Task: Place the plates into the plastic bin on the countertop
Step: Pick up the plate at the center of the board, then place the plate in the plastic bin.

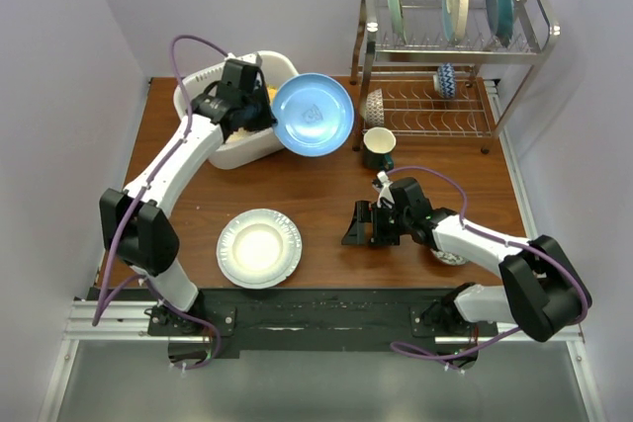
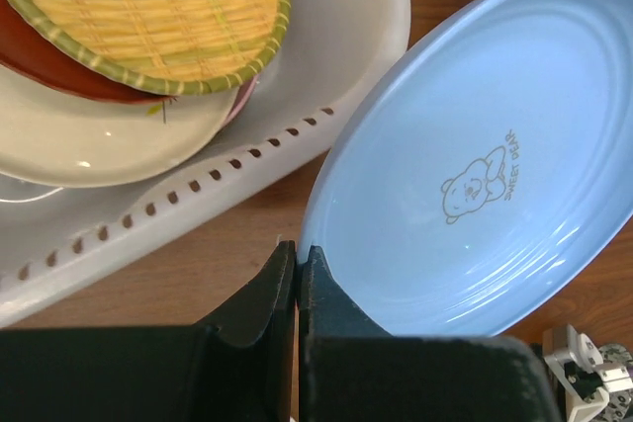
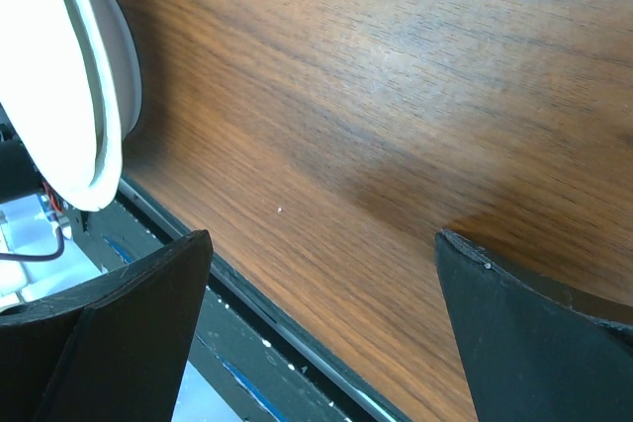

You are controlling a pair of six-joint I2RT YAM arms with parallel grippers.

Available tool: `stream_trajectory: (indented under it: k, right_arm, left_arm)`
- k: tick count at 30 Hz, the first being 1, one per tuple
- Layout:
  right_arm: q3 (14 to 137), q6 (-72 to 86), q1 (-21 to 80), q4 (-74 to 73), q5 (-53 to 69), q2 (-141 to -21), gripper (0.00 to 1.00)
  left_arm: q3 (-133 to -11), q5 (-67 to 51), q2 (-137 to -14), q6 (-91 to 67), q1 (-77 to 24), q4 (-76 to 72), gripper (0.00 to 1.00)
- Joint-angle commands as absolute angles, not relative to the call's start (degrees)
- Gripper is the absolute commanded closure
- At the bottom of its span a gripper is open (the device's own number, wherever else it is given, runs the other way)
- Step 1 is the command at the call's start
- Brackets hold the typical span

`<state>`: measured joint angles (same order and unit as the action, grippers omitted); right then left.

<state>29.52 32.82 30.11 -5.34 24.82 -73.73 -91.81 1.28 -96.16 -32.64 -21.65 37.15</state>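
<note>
I should next move my left gripper outward and to the left in the wrist view and lower it to let go of the blue rim, because the bin's plates are below in that direction.
My left gripper [image 1: 267, 118] is shut on the rim of a light blue plate [image 1: 313, 114], held tilted above the countertop [image 1: 326, 195] beside the right end of the white plastic bin [image 1: 232, 153]. In the left wrist view my left gripper [image 2: 298, 256] pinches the blue plate [image 2: 475, 165] at its edge; the bin [image 2: 336, 66] holds a yellow woven basket [image 2: 148, 7], a red-brown plate and a cream one. A cream plate [image 1: 259, 247] lies on the counter near the front. My right gripper [image 1: 359, 223] is open and empty, low over the wood [image 3: 396, 96]; the cream plate [image 3: 69, 76] shows at its left.
A steel wire dish rack [image 1: 450, 56] at the back right holds three upright plates and small patterned bowls. A dark green mug [image 1: 378, 147] stands in front of it. Another small bowl [image 1: 450, 257] sits by the right arm. The counter's front edge [image 3: 257, 313] is close under the right gripper.
</note>
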Motion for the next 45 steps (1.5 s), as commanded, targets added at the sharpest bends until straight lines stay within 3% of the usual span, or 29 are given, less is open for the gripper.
stream_trajectory:
  k: [1, 33, 39, 45]
  right_arm:
    - [29.18, 32.87, 30.15, -4.57, 24.79, -72.86, 0.01]
    - [29.00, 32.52, 30.15, -4.13, 25.05, -75.23, 0.01]
    - [29.53, 32.43, 30.23, -4.04, 25.14, -76.29, 0.01]
    - [29.79, 32.26, 30.23, -3.60, 25.40, -77.69, 0.01]
  left_arm:
    - [-96.32, -1.84, -97.12, -30.76, -18.55, 37.44, 1.00]
    - [-109.76, -12.83, -109.68, -35.33, 0.00, 37.97, 1.00]
    - [-117.32, -10.29, -116.10, -34.19, 0.00, 41.56, 1.00]
    - [-117.33, -9.85, -118.03, -34.72, 2.46, 41.13, 1.00]
